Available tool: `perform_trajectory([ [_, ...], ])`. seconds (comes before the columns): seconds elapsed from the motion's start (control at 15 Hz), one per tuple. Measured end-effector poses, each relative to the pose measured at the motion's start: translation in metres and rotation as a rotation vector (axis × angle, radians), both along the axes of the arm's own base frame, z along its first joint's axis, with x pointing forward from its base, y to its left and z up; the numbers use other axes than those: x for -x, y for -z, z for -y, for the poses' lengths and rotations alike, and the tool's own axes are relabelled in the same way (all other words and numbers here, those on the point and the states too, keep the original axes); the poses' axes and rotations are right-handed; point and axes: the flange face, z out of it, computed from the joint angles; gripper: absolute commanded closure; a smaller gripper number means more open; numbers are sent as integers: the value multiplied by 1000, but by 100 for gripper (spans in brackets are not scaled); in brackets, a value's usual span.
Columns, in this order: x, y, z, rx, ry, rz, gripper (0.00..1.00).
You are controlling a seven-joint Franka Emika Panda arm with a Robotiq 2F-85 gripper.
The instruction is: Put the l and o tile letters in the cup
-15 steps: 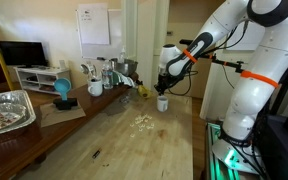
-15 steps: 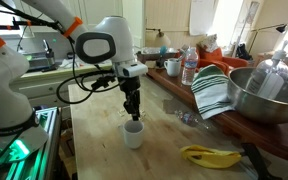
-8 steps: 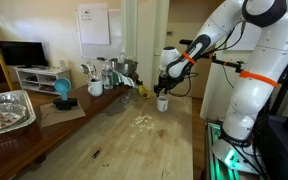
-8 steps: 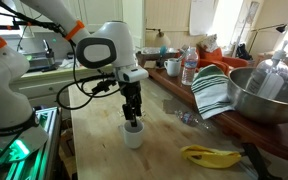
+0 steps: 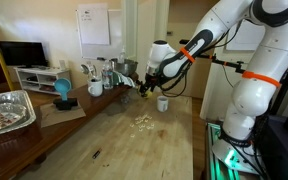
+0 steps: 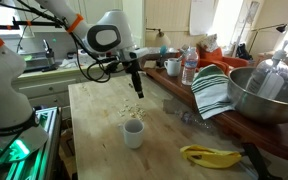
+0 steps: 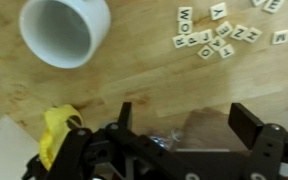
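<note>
The tiles lie flat below the robot's open gripper, so the robot next needs to lower it toward the right in the wrist view, onto the tile cluster's end away from the cup.
The small white cup (image 5: 162,103) (image 6: 133,132) stands upright on the wooden table, and in the wrist view it sits at the top left (image 7: 64,30). A cluster of loose letter tiles (image 7: 219,35) (image 5: 142,121) lies on the wood beside it; I can pick out the o tile but not the l. My gripper (image 5: 149,82) (image 6: 136,86) (image 7: 184,125) hangs open above the table, off to the side of the cup and clear of it. Nothing is between its fingers (image 7: 246,125). The inside of the cup is white.
A banana (image 6: 209,155) (image 7: 54,135) lies near the cup. A striped towel (image 6: 212,90), a big metal bowl (image 6: 269,95), a water bottle (image 6: 189,68) and a white mug (image 6: 172,67) line one table side. A foil tray (image 5: 4,110) sits on the far corner.
The gripper stood low over the cup, nearly shut; its jaws have spread wide, and it has lifted and swung away from the cup.
</note>
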Motion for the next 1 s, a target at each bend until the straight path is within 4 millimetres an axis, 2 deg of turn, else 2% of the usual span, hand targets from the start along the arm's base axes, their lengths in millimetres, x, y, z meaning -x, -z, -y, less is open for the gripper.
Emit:
perform_trajectory([
  [0.2, -13, -2, -75, -23, -177, -3, 0],
  [0.4, -20, 10, -131, -77, -330, -43, 1],
  [0.47, -21, 17, -144, -96, -373, -62, 11],
  [0.53, -22, 26, -155, -111, -409, -84, 13],
  [0.6, -23, 36, -162, -119, -440, -107, 20],
  [0.73, -26, 55, -169, -129, -479, -149, 32],
  [0.87, -29, 76, -169, -138, -504, -190, 29],
  [0.93, -30, 85, -169, -141, -516, -209, 34],
  [1.0, -31, 93, -169, -143, -526, -225, 33],
])
